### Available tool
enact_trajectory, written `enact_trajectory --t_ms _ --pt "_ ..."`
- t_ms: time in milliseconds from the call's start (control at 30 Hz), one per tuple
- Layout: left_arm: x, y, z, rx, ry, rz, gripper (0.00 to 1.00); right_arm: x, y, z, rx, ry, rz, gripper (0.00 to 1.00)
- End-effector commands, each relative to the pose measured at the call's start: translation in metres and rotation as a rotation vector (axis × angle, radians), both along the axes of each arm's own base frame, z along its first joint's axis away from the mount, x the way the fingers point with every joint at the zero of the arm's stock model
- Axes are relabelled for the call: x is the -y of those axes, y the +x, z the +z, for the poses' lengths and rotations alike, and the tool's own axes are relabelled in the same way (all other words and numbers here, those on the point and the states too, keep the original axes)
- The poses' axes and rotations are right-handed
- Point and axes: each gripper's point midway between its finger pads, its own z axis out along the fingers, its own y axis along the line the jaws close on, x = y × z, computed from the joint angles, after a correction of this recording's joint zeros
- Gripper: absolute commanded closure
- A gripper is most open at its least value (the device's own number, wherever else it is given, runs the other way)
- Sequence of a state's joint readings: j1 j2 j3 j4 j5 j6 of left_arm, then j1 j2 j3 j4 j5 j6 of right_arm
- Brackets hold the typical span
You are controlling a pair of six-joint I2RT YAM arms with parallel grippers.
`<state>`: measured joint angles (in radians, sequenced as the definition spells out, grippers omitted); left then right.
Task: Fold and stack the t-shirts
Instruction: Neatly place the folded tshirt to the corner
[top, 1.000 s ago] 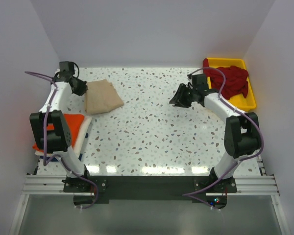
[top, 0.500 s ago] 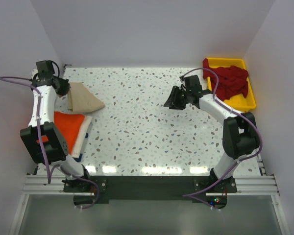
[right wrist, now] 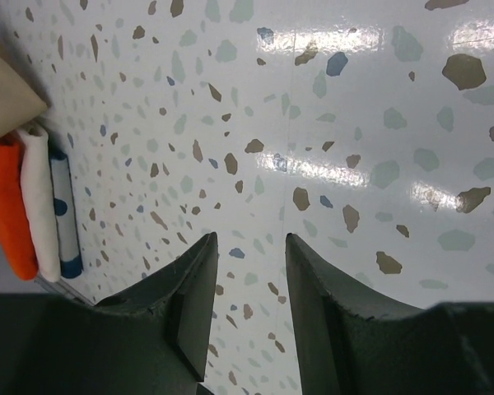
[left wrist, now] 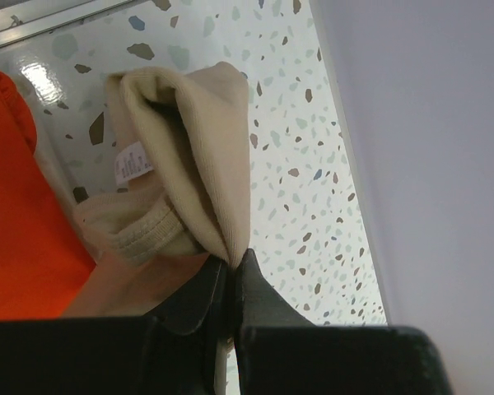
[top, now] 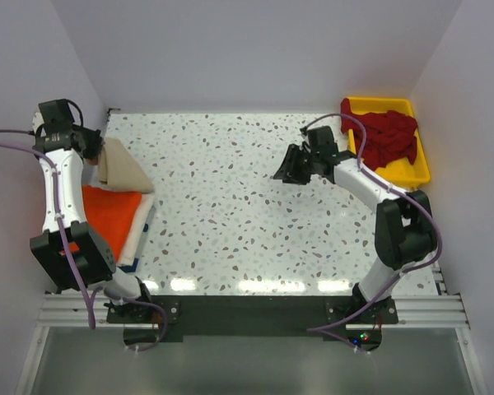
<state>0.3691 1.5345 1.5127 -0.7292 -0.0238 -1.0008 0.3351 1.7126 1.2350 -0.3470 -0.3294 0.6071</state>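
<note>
The beige edge goes back toward the far end of the orange t-shirt (top: 109,214) (left wrist: 43,278) next. My left gripper releases it there, since most of that shirt hangs beyond the stack.
My left gripper (top: 95,149) is shut on the edge of a folded beige t-shirt (top: 120,170) at the far left of the table. The shirt hangs from the jaws in the left wrist view (left wrist: 189,148), and its near end overlaps the orange t-shirt (top: 109,214). The orange shirt (left wrist: 16,222) lies on a white/blue shirt (top: 145,224). My right gripper (top: 281,173) is open and empty above the bare table, right of the middle. Dark red t-shirts (top: 387,136) lie heaped in the yellow tray (top: 413,169) at the back right.
White walls close in the table on the left, back and right. The stack's edges, orange (right wrist: 4,210), white (right wrist: 34,197) and blue-dotted (right wrist: 64,206), show at the left of the right wrist view. The terrazzo tabletop (top: 247,214) spans the middle.
My left gripper has pulled the beige t-shirt left and toward the wall, so it now overlaps the orange stack. My right gripper has shifted a little left, away from the tray.
</note>
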Motion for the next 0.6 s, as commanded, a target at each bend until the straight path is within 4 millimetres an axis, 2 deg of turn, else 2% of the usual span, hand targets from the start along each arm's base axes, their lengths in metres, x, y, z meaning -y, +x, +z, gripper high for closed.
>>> enact_trajectory --t_ms 0,400,567 --pt "-0.002 -0.003 0.054 0.120 0.055 -0.018 1.00 -0.001 0.003 0.036 0.086 0.018 -0.014 0.58" --pt "-0.001 -0.015 0.086 0.166 0.078 -0.034 1.00 0.004 -0.004 0.049 0.109 0.017 -0.024 0.58" --pt "-0.001 -0.025 0.089 0.165 0.076 -0.030 1.00 0.004 -0.010 0.053 0.118 0.019 -0.019 0.58"
